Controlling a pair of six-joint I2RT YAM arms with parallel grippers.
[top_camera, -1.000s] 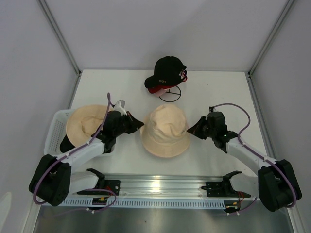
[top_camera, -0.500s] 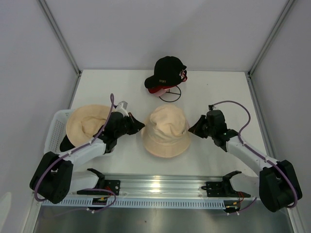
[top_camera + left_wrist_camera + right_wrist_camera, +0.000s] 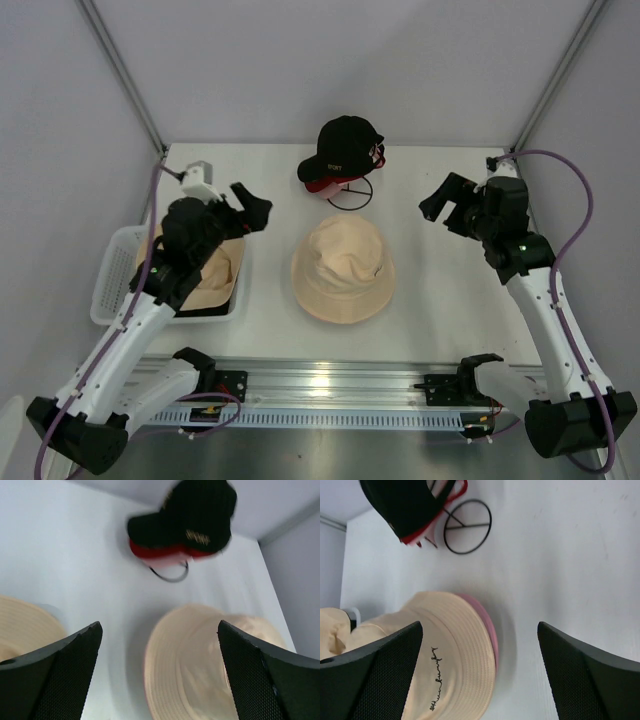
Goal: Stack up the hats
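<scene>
The robot's left gripper will next go down, with its fingers tilting downward, onto the edge of the wide beige hat's brim that faces the middle hat.
A beige bucket hat with black script lies brim-down at the table's middle. A pink rim peeks from under its brim. A wide beige hat rests in the white basket at the left, with dark fabric under it. My left gripper hangs open, raised left of the middle hat and holding nothing. My right gripper is open too, high at the right, looking down on that hat.
A black baseball cap stacked on a red cap sits on a thin wire stand at the back centre. Grey walls close the table on three sides. A metal rail runs along the near edge.
Both grippers were shut and low at the two sides of the middle hat's brim. They have since opened and risen up and outward, away from it. The hat stays put.
</scene>
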